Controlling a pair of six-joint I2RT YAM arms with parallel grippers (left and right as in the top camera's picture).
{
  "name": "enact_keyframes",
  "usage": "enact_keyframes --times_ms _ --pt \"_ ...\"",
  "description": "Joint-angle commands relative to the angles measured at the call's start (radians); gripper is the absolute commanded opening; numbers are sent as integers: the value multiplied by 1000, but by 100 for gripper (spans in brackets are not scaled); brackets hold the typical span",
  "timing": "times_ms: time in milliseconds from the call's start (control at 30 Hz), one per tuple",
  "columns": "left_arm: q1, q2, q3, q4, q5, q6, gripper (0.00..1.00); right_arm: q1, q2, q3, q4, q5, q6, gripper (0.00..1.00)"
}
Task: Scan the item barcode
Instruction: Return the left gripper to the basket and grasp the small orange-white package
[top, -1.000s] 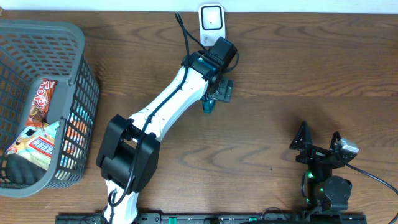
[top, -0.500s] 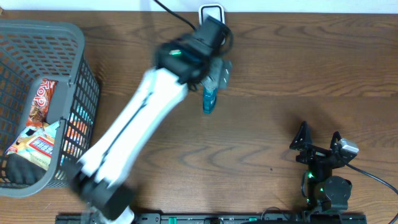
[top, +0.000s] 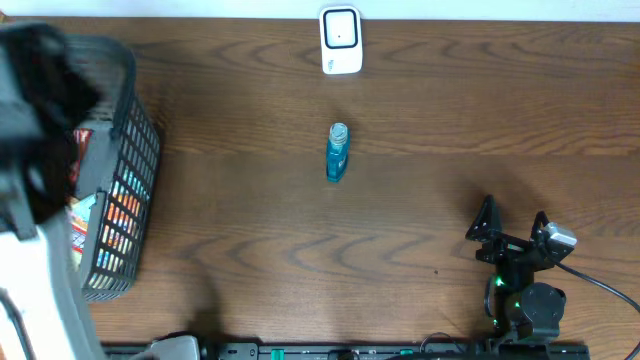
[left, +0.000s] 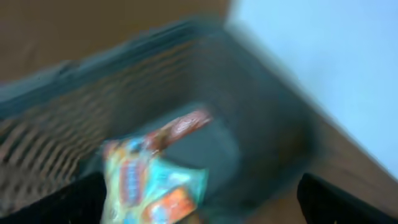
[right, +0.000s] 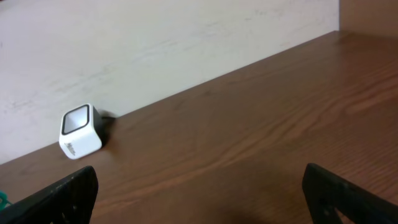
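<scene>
The orange packet is below my left gripper, deep inside the basket beside the teal one. My left gripper will next lower its open fingers past the basket's rim onto the orange packet.
A small blue bottle (top: 336, 153) stands upright on the wooden table, a little in front of the white barcode scanner (top: 341, 40). The scanner (right: 79, 132) also shows at the back wall in the right wrist view. My left arm (top: 35, 200) is a blur over the grey basket (top: 128, 120) at the far left. My left gripper (left: 199, 211) is open above the basket's inside, with colourful snack packets (left: 155, 180) below it; the view is blurred. My right gripper (top: 515, 232) rests open near the front right, with nothing in it.
The basket (left: 74, 106) holds several snack packets (top: 100, 215). A light wall runs along the table's far edge (right: 186, 43). The right arm's base and cable (top: 585, 280) sit at the front right.
My left arm has swung away from the scanner to the far left, over the basket. The blue bottle has stayed standing on the table. The right arm has not moved.
</scene>
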Motion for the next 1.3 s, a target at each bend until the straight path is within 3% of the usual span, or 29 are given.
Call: enact_keyframes --times_ms 0,100,200,433,600,1000,1267 --pt "241 92 -24 -66 249 -134 98 -14 -4 -3 -1 -2 13 99" --pt "371 182 -32 -129 395 -134 98 -14 -4 -3 -1 -2 13 99" --pt "429 271 -43 -181 435 -134 98 -14 -4 -3 -1 -2 13 99" --pt "428 399 -149 -211 457 -135 98 -14 -4 -3 -1 -2 13 99" --pt "423 398 -294 -183 461 -246 98 -14 -4 -3 -1 -2 13 99" --pt "420 398 -665 143 570 -261 98 -14 -4 -3 -1 -2 13 99" --pt "419 398 -752 249 570 -269 98 -14 -4 -3 -1 -2 13 99"
